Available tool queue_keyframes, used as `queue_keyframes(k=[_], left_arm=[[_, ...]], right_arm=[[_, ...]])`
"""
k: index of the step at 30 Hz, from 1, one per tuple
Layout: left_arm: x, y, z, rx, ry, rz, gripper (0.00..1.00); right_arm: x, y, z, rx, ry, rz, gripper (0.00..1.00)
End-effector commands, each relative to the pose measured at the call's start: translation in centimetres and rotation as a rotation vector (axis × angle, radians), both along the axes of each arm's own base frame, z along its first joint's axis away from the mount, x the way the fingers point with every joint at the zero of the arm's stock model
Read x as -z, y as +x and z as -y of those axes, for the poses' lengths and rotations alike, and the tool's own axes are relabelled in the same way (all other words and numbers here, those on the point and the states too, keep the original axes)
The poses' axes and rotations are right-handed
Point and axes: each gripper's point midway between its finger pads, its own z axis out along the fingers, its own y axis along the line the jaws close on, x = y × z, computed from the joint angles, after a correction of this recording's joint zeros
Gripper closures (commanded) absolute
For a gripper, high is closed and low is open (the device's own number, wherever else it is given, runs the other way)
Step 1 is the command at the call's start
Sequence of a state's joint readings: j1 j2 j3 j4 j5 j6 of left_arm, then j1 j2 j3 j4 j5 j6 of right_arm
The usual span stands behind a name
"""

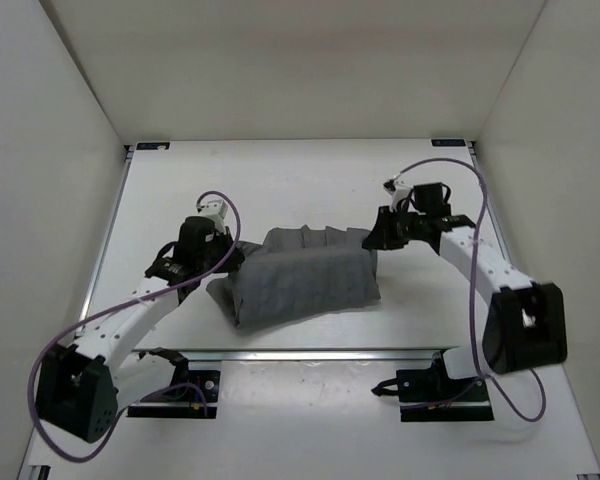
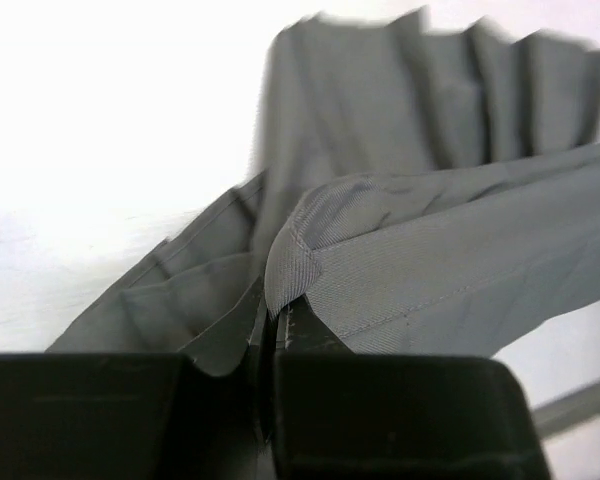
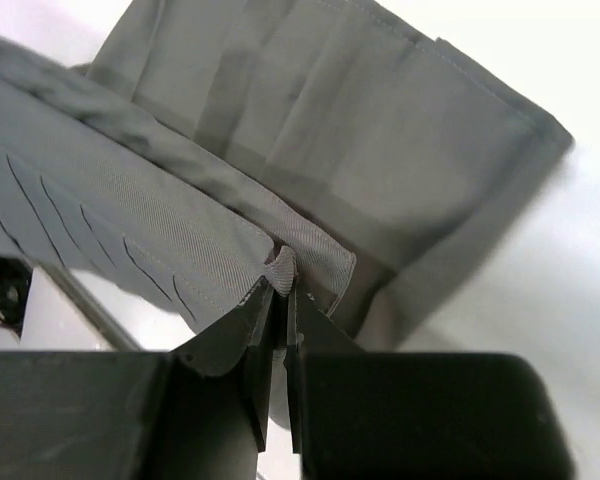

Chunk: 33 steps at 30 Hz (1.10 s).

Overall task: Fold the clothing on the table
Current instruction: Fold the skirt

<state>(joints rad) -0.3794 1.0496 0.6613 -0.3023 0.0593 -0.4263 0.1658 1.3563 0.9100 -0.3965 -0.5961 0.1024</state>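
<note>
The garment's edge hangs raised, so the left gripper will next lower the garment's held corner onto the pleated layer of the garment (image 1: 250,248) (image 2: 218,280) just below and let the corner go.
The clothing (image 1: 305,280) is a grey pleated garment lying mid-table on the white table (image 1: 280,190), its near part lifted between the two arms. My left gripper (image 1: 232,256) is shut on the garment's left corner; in the left wrist view its jaws (image 2: 272,318) pinch a ribbed fold of the clothing (image 2: 430,260). My right gripper (image 1: 372,238) is shut on the right corner; the right wrist view shows the gripper (image 3: 282,290) nipping a small fold of the clothing (image 3: 310,130). The held edge hangs stretched between both grippers above the pleated layer.
A metal rail (image 1: 310,352) runs along the table's near edge, with both arm bases (image 1: 180,390) (image 1: 445,390) bolted just in front of it. White walls (image 1: 40,150) close in the left, back and right sides. Purple cables (image 1: 460,170) loop off each arm.
</note>
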Motion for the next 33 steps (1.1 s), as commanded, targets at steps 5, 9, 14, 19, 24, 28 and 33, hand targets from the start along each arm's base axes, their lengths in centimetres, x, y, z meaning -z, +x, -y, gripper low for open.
queue_keyframes(k=[5, 9, 14, 19, 24, 28, 33], left_arm=[[3.1, 1.2, -4.2, -0.240, 0.125, -0.117, 1.00], [5.6, -0.1, -3.2, -0.232, 0.110, -0.198, 0.99], [7.2, 1.3, -3.6, -0.264, 0.132, -0.262, 0.34], [3.6, 4.6, -5.1, -0.324, 0.142, -0.150, 0.01], [-2.2, 6.9, -6.2, -0.345, 0.136, -0.026, 0.10], [-6.0, 5.7, -2.8, -0.253, 0.038, 0.075, 0.69], [-3.2, 1.6, 3.0, -0.094, -0.110, -0.007, 1.00]], right_arm=[[0.5, 10.0, -1.5, -0.019, -0.050, 0.087, 1.00], [3.3, 11.5, -2.5, -0.033, -0.040, 0.024, 1.00], [4.5, 12.5, -1.6, -0.036, -0.049, -0.024, 0.48], [0.7, 14.4, -0.3, -0.004, -0.078, 0.058, 0.15], [-1.2, 13.9, 1.7, -0.017, -0.106, 0.120, 0.10], [-0.3, 11.2, 3.5, 0.006, -0.128, 0.113, 0.10], [4.6, 6.3, 3.5, -0.028, -0.158, 0.030, 0.03]])
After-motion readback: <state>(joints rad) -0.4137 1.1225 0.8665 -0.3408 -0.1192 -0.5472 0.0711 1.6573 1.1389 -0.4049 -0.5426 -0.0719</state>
